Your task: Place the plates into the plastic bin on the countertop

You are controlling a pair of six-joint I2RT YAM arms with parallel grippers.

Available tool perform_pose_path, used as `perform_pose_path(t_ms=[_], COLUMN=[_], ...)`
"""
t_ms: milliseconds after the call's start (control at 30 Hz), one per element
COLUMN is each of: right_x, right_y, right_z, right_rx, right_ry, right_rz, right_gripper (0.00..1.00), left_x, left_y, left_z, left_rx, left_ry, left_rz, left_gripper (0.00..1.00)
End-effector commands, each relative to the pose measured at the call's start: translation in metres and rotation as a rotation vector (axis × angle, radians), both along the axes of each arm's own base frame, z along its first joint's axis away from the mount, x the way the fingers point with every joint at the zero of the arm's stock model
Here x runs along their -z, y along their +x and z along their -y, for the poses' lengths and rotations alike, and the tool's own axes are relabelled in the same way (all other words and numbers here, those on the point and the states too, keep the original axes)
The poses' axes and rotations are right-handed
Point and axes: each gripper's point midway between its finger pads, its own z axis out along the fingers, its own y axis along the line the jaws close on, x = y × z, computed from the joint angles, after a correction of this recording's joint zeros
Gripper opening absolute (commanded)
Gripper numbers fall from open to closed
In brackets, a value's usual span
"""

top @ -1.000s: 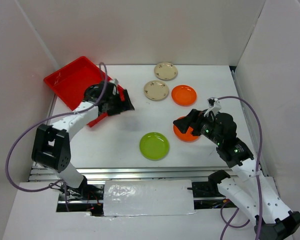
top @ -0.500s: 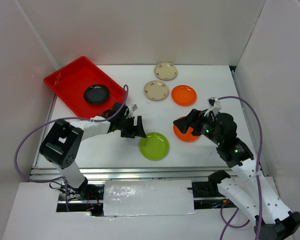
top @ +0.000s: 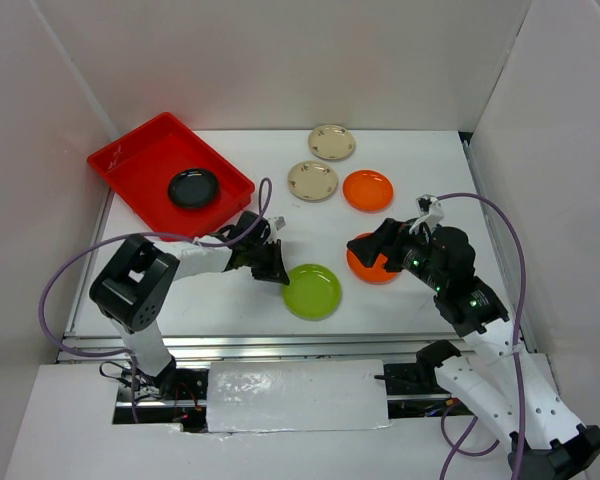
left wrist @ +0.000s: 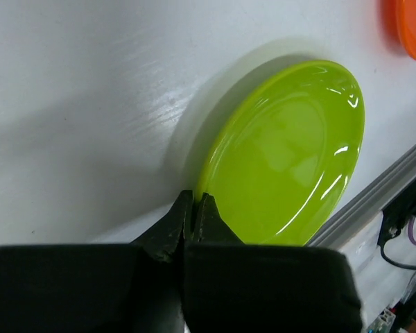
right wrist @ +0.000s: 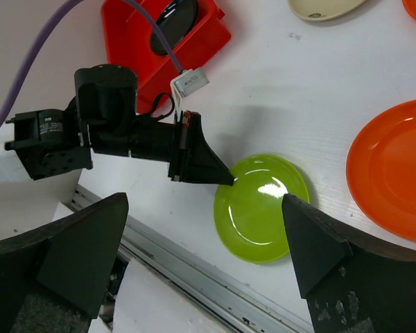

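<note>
I will lift my left gripper, swing it outward over the black plate (top: 193,187) and let go of the lime green plate, because the red bin (top: 130,160) is to the gripper's left in the top view.
The lime green plate (top: 312,291) (left wrist: 291,152) (right wrist: 263,208) lies on the white countertop (top: 420,160) near its front edge. My left gripper (top: 280,274) (left wrist: 194,202) (right wrist: 225,182) is low at the plate's left rim, shut on that rim. The right gripper (top: 370,250) (right wrist: 204,198) stands open above an orange plate (top: 375,270) (right wrist: 395,170), holding nothing. The red plastic bin (top: 130,160) (right wrist: 125,28) sits at the back left with a black plate (top: 193,187) (right wrist: 177,17) in it.
Two beige plates (top: 331,142) (top: 312,181) and a second orange plate (top: 367,190) lie at the back centre. A metal rail (top: 280,345) runs along the front edge. White walls enclose the table. Purple cables loop off both arms.
My left arm left the bin, where the black plate now lies, swung right and down to the lime green plate, and its jaws shut on the rim. The right arm stayed still.
</note>
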Motion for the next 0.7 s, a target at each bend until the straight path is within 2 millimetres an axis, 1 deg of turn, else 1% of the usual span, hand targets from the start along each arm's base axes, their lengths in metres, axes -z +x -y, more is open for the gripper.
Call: perform_pose_path(t_ms=[0, 33, 67, 100, 133, 167, 200, 233, 267, 300, 333, 367, 400, 433, 467, 500, 533, 567, 600, 633, 667], right_x=[-0.014, -0.014, -0.011, -0.009, -0.003, -0.002, -0.002, 0.001, 0.009, 0.011, 0.009, 0.014, 0.017, 0.015, 0.019, 0.02, 0.021, 0.024, 0.022, 0.024, 0.027], right_y=[0.004, 0.005, 0.006, 0.007, 0.011, 0.013, 0.017, 0.02, 0.023, 0.026, 0.029, 0.034, 0.035, 0.038, 0.041, 0.044, 0.043, 0.045, 0.046, 0.046, 0.047], right_z=[0.0, 0.0, -0.001, -0.001, -0.002, -0.004, -0.004, -0.006, -0.008, -0.009, -0.012, -0.014, -0.015, -0.017, -0.019, -0.02, -0.022, -0.023, -0.025, -0.027, -0.027], right_rx=[0.003, 0.004, 0.005, 0.007, 0.013, 0.013, 0.018, 0.021, 0.019, 0.018, 0.017, 0.02, 0.018, 0.016, 0.013, 0.011, -0.004, -0.007, -0.014, -0.023, -0.023], right_ry=[0.022, 0.024, 0.022, 0.022, 0.026, 0.031, 0.039, 0.047, 0.044, 0.049, 0.064, 0.061, 0.063, 0.07, 0.067, 0.07, 0.077, 0.08, 0.088, 0.093, 0.093], right_rz=[0.054, 0.059, 0.051, 0.047, 0.035, 0.032, 0.037, 0.026, 0.003, -0.004, 0.006, -0.009, -0.018, -0.013, -0.029, -0.033, -0.041, -0.052, -0.043, -0.051, -0.055], right_gripper=[1.0, 1.0, 1.0, 1.0, 1.0, 1.0, 1.0, 1.0, 1.0, 1.0, 1.0, 1.0, 1.0, 1.0, 1.0, 1.0, 1.0, 1.0, 1.0, 1.0, 1.0], left_x=[0.008, -0.008, -0.017, -0.029, -0.059, -0.076, -0.092, -0.121, -0.134, -0.147, -0.17, -0.178, -0.181, -0.193, -0.196, -0.205, -0.196, -0.196, -0.206, -0.184, -0.182], left_y=[0.012, 0.018, 0.023, 0.035, 0.046, 0.055, 0.068, 0.084, 0.092, 0.107, 0.122, 0.132, 0.142, 0.159, 0.168, 0.181, 0.194, 0.205, 0.22, 0.233, 0.24], left_z=[-0.028, -0.029, -0.032, -0.043, -0.047, -0.054, -0.07, -0.085, -0.095, -0.117, -0.128, -0.138, -0.163, -0.179, -0.194, -0.219, -0.229, -0.249, -0.255, -0.262, -0.264], left_rx=[-0.11, -0.148, -0.183, -0.26, -0.339, -0.399, -0.487, -0.598, -0.652, -0.733, -0.792, -0.826, -0.892, -0.956, -1.006, -1.085, -1.094, -1.12, -1.132, -1.128, -1.118], left_ry=[0.181, 0.176, 0.182, 0.222, 0.202, 0.202, 0.205, 0.19, 0.183, 0.176, 0.153, 0.15, 0.172, 0.182, 0.199, 0.189, 0.189, 0.158, 0.121, 0.131, 0.114], left_rz=[0.038, 0.056, 0.073, 0.123, 0.172, 0.208, 0.242, 0.308, 0.334, 0.357, 0.402, 0.414, 0.405, 0.428, 0.438, 0.446, 0.432, 0.425, 0.444, 0.4, 0.387], left_gripper=[0.0, 0.0, 0.0, 0.0, 0.0, 0.0, 0.0, 0.0, 0.0, 0.0, 0.0, 0.0, 0.0, 0.0, 0.0, 0.0, 0.0, 0.0, 0.0, 0.0, 0.0])
